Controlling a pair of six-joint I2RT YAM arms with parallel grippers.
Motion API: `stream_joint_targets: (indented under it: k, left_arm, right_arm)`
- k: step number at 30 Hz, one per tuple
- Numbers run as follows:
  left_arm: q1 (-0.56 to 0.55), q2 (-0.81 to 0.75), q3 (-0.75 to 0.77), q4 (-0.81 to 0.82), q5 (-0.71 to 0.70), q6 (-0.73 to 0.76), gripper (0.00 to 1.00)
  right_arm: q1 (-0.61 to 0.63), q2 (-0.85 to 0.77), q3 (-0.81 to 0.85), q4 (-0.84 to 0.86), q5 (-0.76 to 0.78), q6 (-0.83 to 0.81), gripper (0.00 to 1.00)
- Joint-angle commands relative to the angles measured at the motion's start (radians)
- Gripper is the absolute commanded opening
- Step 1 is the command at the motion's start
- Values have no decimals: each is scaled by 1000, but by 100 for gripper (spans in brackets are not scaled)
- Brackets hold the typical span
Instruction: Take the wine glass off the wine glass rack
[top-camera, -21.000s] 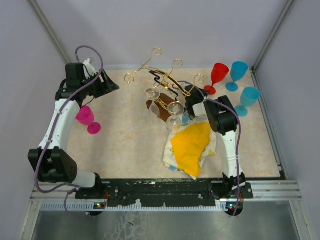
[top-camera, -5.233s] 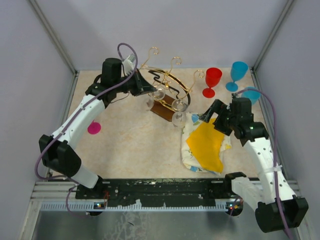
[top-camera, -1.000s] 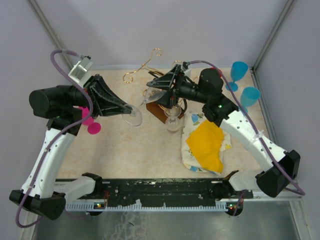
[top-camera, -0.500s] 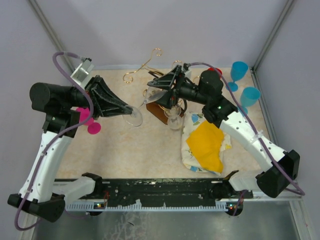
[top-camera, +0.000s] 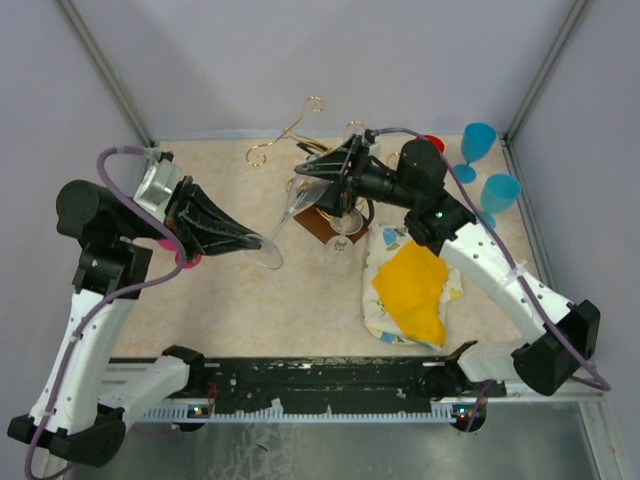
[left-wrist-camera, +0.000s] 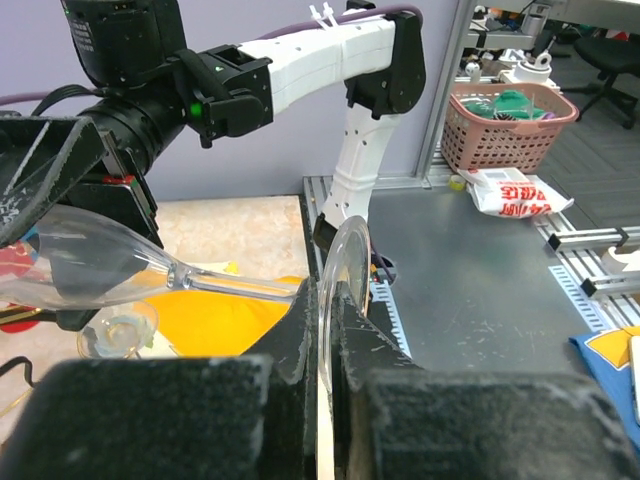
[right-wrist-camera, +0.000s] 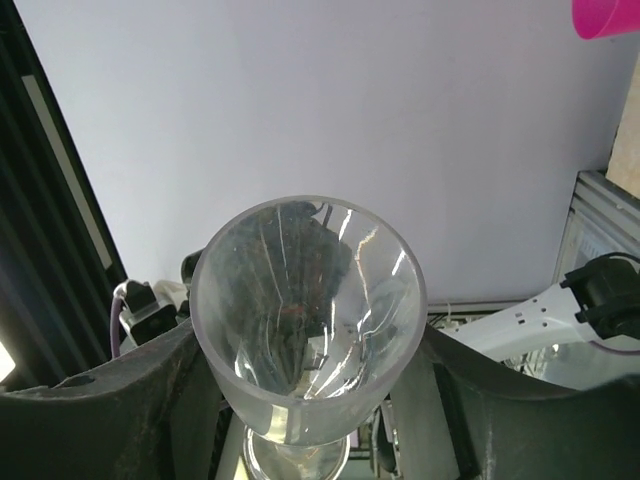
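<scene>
The robot's right gripper will swing over to the bare tabletop that shows beside the blue cups, turn the tilted wine glass upright, lower it and release it there.
A clear wine glass lies tilted in the air between both arms, in front of the gold wine glass rack on its dark brown base. My left gripper is shut on the glass's foot. In the left wrist view the foot's disc stands edge-on between the jaws of my left gripper, and the stem runs left to the bowl. My right gripper holds the bowl. In the right wrist view the wine glass fills the gap, and both fingers press its sides.
Another clear glass hangs at the rack's base. A yellow cloth on a patterned towel lies to the right. A red cup and two blue cups stand at the back right. A pink cup sits under the left arm.
My left arm has drawn back toward the near edge with the glass foot. My right gripper's fingers have closed in on the bowl.
</scene>
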Motion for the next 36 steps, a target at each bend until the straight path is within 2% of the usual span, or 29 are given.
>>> stream_joint_targets:
  k: [1, 4, 5, 6, 10, 12, 13, 19, 22, 24, 27, 29, 33, 36]
  left_arm:
    - [0, 4, 4, -104, 0, 82, 0]
    - [0, 16, 40, -171, -3, 124, 1]
    - [0, 20, 50, -193, -9, 138, 6]
    - [0, 23, 60, -213, -13, 150, 15]
    - [0, 17, 85, -253, -21, 163, 60]
    - [1, 7, 103, -279, -33, 175, 75]
    - [1, 2, 118, -292, -36, 183, 80]
    - [0, -5, 217, -399, -79, 244, 86]
    - [2, -2, 234, -413, -96, 245, 87]
    - [2, 4, 234, -418, -107, 246, 87]
    - [2, 13, 232, -435, -117, 254, 88]
    - [2, 19, 238, -471, -125, 275, 88]
    - [2, 29, 261, -540, -145, 327, 88]
    - [3, 32, 261, -559, -153, 345, 88]
  right_arm:
    - [7, -35, 88, 36, -19, -14, 49]
    - [7, -41, 80, 38, -9, -25, 40]
    - [6, -44, 74, 41, -6, -30, 38]
    - [7, -47, 74, 39, -2, -37, 37]
    - [-1, -41, 117, -35, -3, -115, 36]
    - [-29, -39, 153, -90, -8, -172, 34]
    - [-58, -42, 172, -133, -12, -205, 34]
    - [-350, -83, 331, -455, -114, -419, 34]
    - [-554, -76, 448, -663, -176, -606, 34]
    - [-662, -40, 582, -882, -160, -800, 34]
    - [-779, 19, 771, -1153, -46, -1041, 34]
    - [-832, 36, 823, -1243, 11, -1129, 35]
    - [-839, 36, 833, -1297, 241, -1221, 35]
    - [-840, 7, 760, -1267, 392, -1252, 34]
